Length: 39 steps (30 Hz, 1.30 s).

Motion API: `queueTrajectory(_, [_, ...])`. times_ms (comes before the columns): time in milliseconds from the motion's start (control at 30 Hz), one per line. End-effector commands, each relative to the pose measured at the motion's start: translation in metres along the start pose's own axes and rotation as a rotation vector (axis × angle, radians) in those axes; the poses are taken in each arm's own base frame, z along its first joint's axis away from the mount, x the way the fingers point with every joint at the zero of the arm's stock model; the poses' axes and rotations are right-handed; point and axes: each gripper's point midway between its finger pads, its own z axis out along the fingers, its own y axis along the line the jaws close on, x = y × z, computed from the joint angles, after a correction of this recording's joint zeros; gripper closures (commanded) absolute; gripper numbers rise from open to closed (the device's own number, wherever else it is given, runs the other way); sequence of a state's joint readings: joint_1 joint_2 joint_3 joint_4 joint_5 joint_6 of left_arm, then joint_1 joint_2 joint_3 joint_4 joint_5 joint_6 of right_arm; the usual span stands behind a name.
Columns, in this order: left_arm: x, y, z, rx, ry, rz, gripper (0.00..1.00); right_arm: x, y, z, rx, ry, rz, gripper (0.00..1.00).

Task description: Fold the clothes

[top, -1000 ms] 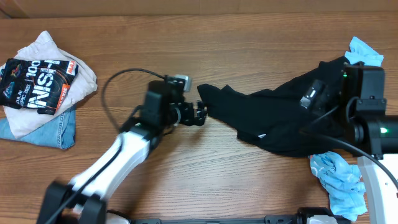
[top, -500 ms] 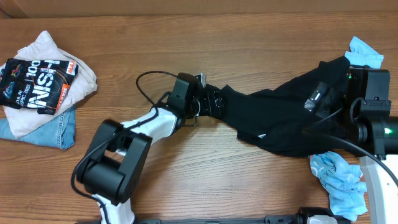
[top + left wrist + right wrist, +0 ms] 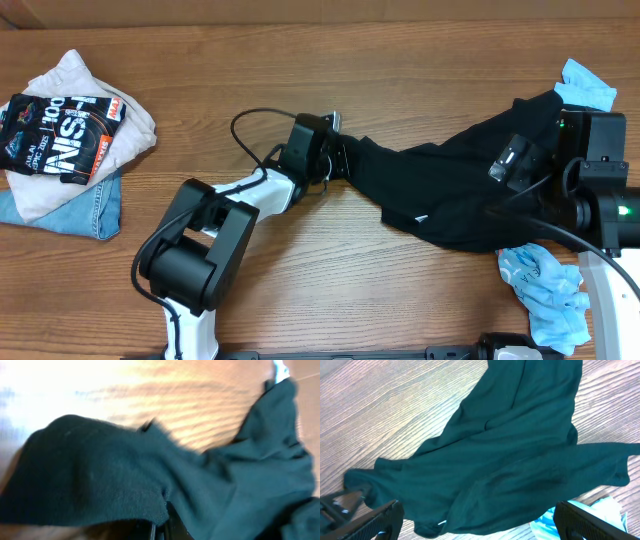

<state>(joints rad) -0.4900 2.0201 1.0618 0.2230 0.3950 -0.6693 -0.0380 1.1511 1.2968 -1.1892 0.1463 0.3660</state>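
Note:
My left gripper has bare tabletop outward and to its left in the overhead view, so next it needs to pull the crumpled shirt's end there and release it.
A black shirt (image 3: 450, 195) lies crumpled across the right half of the wooden table, a small white tag (image 3: 422, 219) showing near the front edge. My left gripper (image 3: 338, 160) is shut on the shirt's left end. In the left wrist view the dark fabric (image 3: 150, 475) drapes over the closed jaws of that gripper (image 3: 161, 527). Over the shirt's right part hovers my right gripper (image 3: 515, 160), open. In the right wrist view this gripper (image 3: 477, 510) has its fingers spread wide above the shirt (image 3: 510, 460), holding nothing.
At the far left sits a pile: a black tee with lettering (image 3: 60, 130) on a beige garment (image 3: 75, 75) and jeans (image 3: 95, 210). A light blue T-shirt (image 3: 545, 290) lies at the front right, with more light blue cloth (image 3: 585, 85) at the back right.
My left arm has reached right to the shirt's left end, and its gripper has gone from open to shut on the fabric. The right arm has barely moved.

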Motion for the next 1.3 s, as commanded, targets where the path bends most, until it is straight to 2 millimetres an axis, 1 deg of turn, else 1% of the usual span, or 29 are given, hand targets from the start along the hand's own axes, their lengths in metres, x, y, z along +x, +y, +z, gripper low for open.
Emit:
queueTrajectory(0, [-0.09,-0.082,-0.069,0.159,-0.219,0.161,0.96,-0.008,-0.001,-0.008,-0.004,-0.039,0.012,0.0])
queueTrajectory(33, [-0.108,-0.1,-0.09,0.187,-0.271,0.202,0.96,-0.009,-0.001,-0.008,-0.004,-0.041,0.012,0.0])
queueTrajectory(100, [-0.14,-0.129,-0.132,0.212,-0.375,0.271,0.96,-0.009,0.0,-0.009,-0.005,-0.044,0.013,0.0])
queueTrajectory(167, [-0.167,-0.147,-0.173,0.195,-0.48,0.324,0.96,-0.009,0.0,-0.008,-0.006,-0.044,0.012,0.0])
queueTrajectory(233, [-0.187,-0.151,-0.204,0.138,-0.559,0.338,0.96,-0.009,0.0,-0.008,-0.006,-0.044,0.012,0.0])
queueTrajectory(267, [-0.196,-0.147,-0.218,0.093,-0.594,0.334,0.96,-0.009,0.0,-0.008,-0.006,-0.044,0.012,0.0])
queueTrajectory(333, [-0.205,-0.133,-0.233,0.011,-0.62,0.322,0.96,-0.009,0.0,-0.008,-0.006,-0.044,0.012,0.0])
queueTrajectory(400, [-0.206,-0.11,-0.235,-0.068,-0.603,0.295,0.95,-0.009,0.0,-0.008,-0.006,-0.044,0.012,0.0])
queueTrajectory(500, [-0.199,-0.065,-0.226,-0.211,-0.536,0.238,0.95,-0.009,0.0,-0.007,-0.003,-0.038,0.011,0.0])
queueTrajectory(600, [-0.196,-0.029,-0.222,-0.349,-0.496,0.249,0.96,-0.005,-0.001,-0.003,0.006,-0.017,0.004,0.0])
queueTrajectory(667, [-0.197,-0.007,-0.22,-0.432,-0.478,0.268,0.95,-0.001,-0.002,0.0,0.017,0.007,0.001,0.0])
queueTrajectory(800, [-0.197,0.021,-0.216,-0.537,-0.457,0.274,0.92,0.006,-0.004,0.009,0.038,0.055,-0.006,0.0])
queueTrajectory(900, [-0.198,0.036,-0.215,-0.573,-0.444,0.269,0.76,0.011,-0.006,0.018,0.054,0.089,-0.011,0.0])
queueTrajectory(933, [-0.199,0.041,-0.214,-0.579,-0.441,0.262,0.74,0.013,-0.006,0.02,0.058,0.098,-0.012,0.0])
queueTrajectory(967, [-0.199,0.044,-0.214,-0.582,-0.442,0.259,0.64,0.014,-0.006,0.023,0.062,0.106,-0.013,0.0])
queueTrajectory(1033, [-0.201,0.049,-0.217,-0.59,-0.445,0.251,0.34,0.016,-0.007,0.027,0.07,0.123,-0.016,0.0])
queueTrajectory(1100, [-0.202,0.05,-0.218,-0.586,-0.444,0.247,0.11,0.018,-0.007,0.03,0.075,0.134,-0.018,0.0])
queueTrajectory(1133, [-0.199,0.048,-0.216,-0.566,-0.426,0.246,0.0,0.018,-0.007,0.031,0.077,0.138,-0.018,0.0])
queueTrajectory(1200, [-0.186,0.036,-0.206,-0.472,-0.361,0.23,0.0,0.019,-0.007,0.032,0.079,0.142,-0.019,0.0])
queueTrajectory(1267, [-0.158,0.011,-0.186,-0.302,-0.24,0.206,0.0,0.019,-0.007,0.033,0.078,0.141,-0.019,0.0])
